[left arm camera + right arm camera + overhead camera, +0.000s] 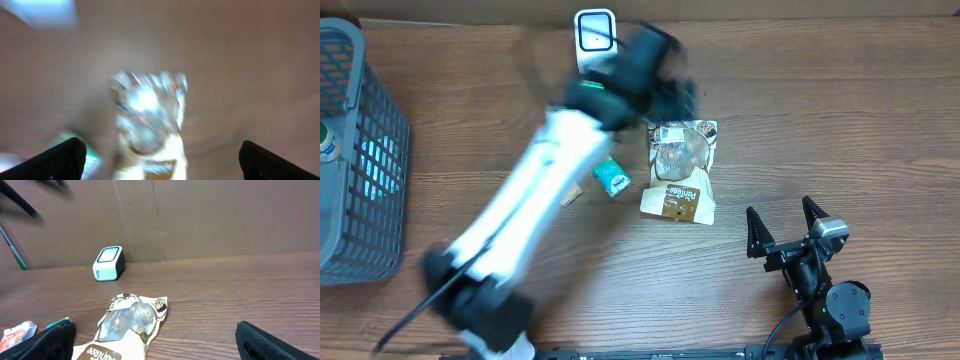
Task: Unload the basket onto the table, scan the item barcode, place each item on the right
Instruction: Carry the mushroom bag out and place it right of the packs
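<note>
I need to swing my left gripper past the teal packet and down into the grey basket (364, 162) next, because the bag (680, 172) is flat on the tabletop and my fingers are empty.
The item, a brown and white snack bag (680, 172) with a clear window, lies flat on the wooden table near its middle. It also shows in the right wrist view as the bag (131, 325) and, blurred, in the left wrist view as the bag (150, 115). The white barcode scanner (594, 32) stands at the back edge, also seen as the scanner (108, 262). My left gripper (665, 85) is a motion blur just above the bag's far end, jaws wide apart and empty (162, 162). My right gripper (785, 228) rests open at the front right, empty (160, 345).
A grey plastic basket (360, 160) stands at the left edge. A small teal packet (613, 178) and a small tan piece (570, 197) lie left of the bag, partly under the left arm. A red and white wrapper (17, 332) lies farther left.
</note>
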{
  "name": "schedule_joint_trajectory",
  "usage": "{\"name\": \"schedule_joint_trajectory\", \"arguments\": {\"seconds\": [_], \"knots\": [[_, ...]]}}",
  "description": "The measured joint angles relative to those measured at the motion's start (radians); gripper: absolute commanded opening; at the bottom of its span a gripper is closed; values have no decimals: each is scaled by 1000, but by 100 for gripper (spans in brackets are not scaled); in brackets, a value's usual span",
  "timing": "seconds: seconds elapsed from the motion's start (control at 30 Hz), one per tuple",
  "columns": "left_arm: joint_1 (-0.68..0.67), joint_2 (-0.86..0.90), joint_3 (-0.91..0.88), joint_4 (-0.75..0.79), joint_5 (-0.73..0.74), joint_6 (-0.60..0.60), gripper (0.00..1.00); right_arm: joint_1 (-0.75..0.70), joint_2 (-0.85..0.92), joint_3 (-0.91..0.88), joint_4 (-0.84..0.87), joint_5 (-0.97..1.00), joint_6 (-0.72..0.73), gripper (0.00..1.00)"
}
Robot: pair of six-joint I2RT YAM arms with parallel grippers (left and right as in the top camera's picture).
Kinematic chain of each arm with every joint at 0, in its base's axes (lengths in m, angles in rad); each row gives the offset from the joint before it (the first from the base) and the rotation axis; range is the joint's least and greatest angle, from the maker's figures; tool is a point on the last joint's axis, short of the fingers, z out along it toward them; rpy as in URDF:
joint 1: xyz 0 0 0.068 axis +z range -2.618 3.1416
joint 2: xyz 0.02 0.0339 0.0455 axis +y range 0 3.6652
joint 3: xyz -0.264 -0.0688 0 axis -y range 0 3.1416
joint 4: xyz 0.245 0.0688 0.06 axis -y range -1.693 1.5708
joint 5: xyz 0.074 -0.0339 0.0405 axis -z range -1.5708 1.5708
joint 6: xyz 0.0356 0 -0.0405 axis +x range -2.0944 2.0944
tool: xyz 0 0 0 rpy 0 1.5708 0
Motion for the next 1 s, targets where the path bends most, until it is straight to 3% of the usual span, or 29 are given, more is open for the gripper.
{"name": "schedule_joint_trajectory", "arguments": {"seconds": [0.3, 0.57, 0.77, 1.0], "knots": [[633, -296, 135, -102, -5, 88, 100, 0, 0, 0, 0, 0, 0, 100], [1093, -209, 135, -202, 126, 132, 95, 0, 0, 0, 0, 0, 0, 100], [1254, -19, 134, -228, 220, 199, 91, 0, 0, 0, 0, 0, 0, 100], [1321, 127, 132, -215, 249, 343, 89, 0, 0, 0, 0, 0, 0, 100]]}}
